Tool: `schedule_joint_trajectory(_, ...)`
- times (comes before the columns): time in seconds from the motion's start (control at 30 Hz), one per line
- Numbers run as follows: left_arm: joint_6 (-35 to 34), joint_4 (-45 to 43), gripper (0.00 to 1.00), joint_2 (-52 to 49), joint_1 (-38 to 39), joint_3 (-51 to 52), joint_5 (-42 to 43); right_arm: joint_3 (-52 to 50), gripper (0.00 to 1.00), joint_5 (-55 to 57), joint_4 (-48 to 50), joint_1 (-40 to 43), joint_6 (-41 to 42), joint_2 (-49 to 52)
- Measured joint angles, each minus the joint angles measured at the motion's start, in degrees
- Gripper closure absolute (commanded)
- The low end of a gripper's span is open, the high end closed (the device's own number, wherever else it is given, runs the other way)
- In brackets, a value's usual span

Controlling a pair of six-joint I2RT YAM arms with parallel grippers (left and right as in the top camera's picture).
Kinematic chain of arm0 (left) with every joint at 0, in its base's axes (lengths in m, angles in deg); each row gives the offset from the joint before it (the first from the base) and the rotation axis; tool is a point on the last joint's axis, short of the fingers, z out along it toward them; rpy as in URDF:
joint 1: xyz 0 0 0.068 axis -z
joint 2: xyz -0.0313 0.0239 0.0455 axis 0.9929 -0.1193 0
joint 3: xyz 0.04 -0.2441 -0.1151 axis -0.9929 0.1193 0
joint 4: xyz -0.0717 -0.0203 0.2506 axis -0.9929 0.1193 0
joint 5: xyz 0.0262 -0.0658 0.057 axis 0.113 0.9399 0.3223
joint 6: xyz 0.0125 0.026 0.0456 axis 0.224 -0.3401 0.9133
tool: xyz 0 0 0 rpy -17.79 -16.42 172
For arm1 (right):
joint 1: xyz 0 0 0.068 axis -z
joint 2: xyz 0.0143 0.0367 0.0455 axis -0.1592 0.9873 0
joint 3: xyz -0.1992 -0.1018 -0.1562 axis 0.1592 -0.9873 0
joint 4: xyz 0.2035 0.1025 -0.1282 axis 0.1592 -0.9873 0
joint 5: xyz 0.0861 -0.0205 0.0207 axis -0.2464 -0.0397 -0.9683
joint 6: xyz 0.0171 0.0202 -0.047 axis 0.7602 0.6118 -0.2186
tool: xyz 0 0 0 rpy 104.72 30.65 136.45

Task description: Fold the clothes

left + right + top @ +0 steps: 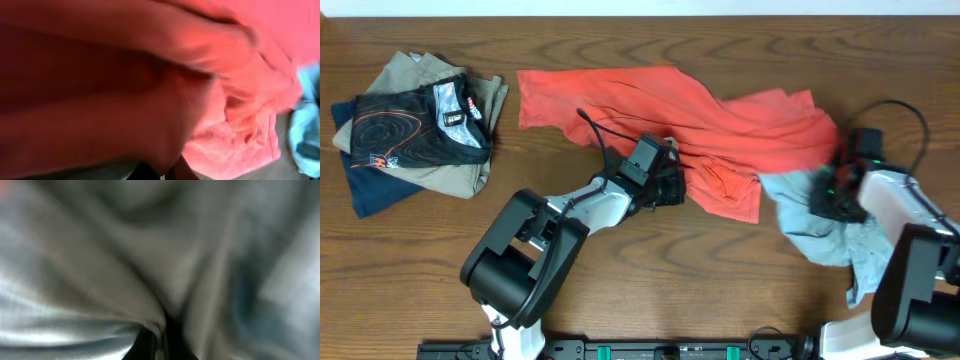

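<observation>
My left gripper moves toward the bare wood beside the pile next and releases the fold there, since the red shirt's front edge lies bunched.
The clothes lie crumpled on the wooden table. A coral-red T-shirt (650, 100) stretches from the back left to the right, and its right end lies over a light-blue garment (825, 238). My left gripper (678, 186) is at the red shirt's front edge, shut on a fold of it. Red cloth (240, 90) fills the left wrist view and bunches down into the gripper (167, 172). My right gripper (828, 196) sits where the two garments meet. In its wrist view pale blue-grey cloth (125, 255) is drawn into the shut gripper (161, 340). The fingertips are hidden by cloth.
A pile of other clothes (415, 125) in olive, navy and black sits at the back left. Bare wooden table (700, 280) runs along the front between the two arm bases. A black cable (600, 135) loops over the red shirt.
</observation>
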Motion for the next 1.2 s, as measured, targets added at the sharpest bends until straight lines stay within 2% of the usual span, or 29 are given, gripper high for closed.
schedule_joint_trajectory(0.13,0.7,9.2,0.94,1.4,-4.5,-1.3,0.8,3.0,0.99,5.5,-6.6,10.5,5.0,0.6)
schedule_joint_trajectory(0.23,3.3,16.5,0.94,2.8,-9.9,-1.7,1.2,7.0,0.91,7.4,-10.0,17.2,8.0,0.7)
schedule_joint_trajectory(0.37,8.4,24.7,0.94,4.3,-18.6,-1.7,1.7,13.3,0.93,8.4,-13.5,25.4,10.6,0.7)
schedule_joint_trajectory(0.47,11.7,28.7,0.94,5.1,-24.5,-1.6,1.7,16.5,0.94,7.7,-14.9,29.5,11.8,0.7)
schedule_joint_trajectory(0.6,14.2,33.3,0.94,6.0,-32.4,-1.3,1.4,19.3,0.88,4.2,-16.4,32.5,12.3,0.7)
schedule_joint_trajectory(0.73,15.4,37.4,0.94,7.1,-39.6,-0.7,0.5,19.9,0.78,-5.0,-17.7,32.6,9.8,0.7)
schedule_joint_trajectory(0.87,15.6,38.5,0.94,7.4,-43.6,-0.3,0.5,19.9,0.73,-15.2,-22.1,30.3,5.2,0.7)
schedule_joint_trajectory(1.0,16.0,38.6,0.94,7.5,-44.3,-0.2,0.7,19.9,0.74,-20.3,-24.3,24.9,1.4,0.7)
schedule_joint_trajectory(1.03,16.0,38.6,0.94,7.5,-44.3,-0.2,0.7,19.9,0.72,-21.2,-24.4,23.1,0.5,0.7)
schedule_joint_trajectory(1.1,16.2,38.6,0.94,7.5,-44.3,-0.2,0.7,19.8,0.62,-22.2,-24.4,20.1,-0.9,0.7)
schedule_joint_trajectory(1.2,16.4,38.6,0.94,7.5,-44.3,-0.2,0.7,18.5,0.58,-22.2,-24.1,15.7,-2.3,0.7)
